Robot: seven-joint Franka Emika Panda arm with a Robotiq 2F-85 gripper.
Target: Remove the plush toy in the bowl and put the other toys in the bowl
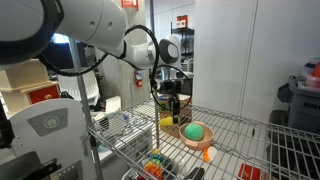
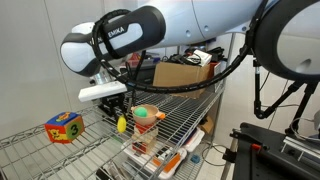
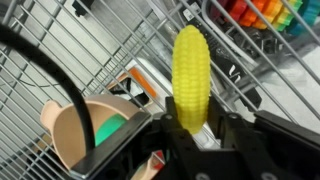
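My gripper rises away from the bowl toward the blue-and-yellow box [image 2: 65, 127] next and releases the toy, since the yellow toy [image 2: 122, 124] hangs low over the wire shelf.
My gripper [image 3: 190, 125] is shut on the small elongated yellow toy [image 3: 190, 65], which is shaped like a corn cob and sticks out past the fingers. In both exterior views the gripper [image 1: 168, 108] [image 2: 120, 112] holds the yellow toy [image 1: 166, 119] [image 2: 122, 124] just above the wire shelf, beside the bowl. The tan-orange bowl [image 1: 186, 141] [image 2: 152, 124] [image 3: 68, 135] holds the green ball [image 1: 194, 131] [image 2: 144, 115] [image 3: 108, 131]. An orange-and-white item lies beneath the wires of the shelf, outside the bowl, and it shows near the bowl's edge in the wrist view [image 3: 47, 117].
A blue-and-yellow box [image 2: 64, 127] stands on the wire shelf [image 2: 190, 110] away from the bowl. Colourful items [image 1: 155, 166] sit on a lower shelf. A cardboard box [image 2: 182, 74] stands behind the arm. The shelf's front edge is close to the bowl.
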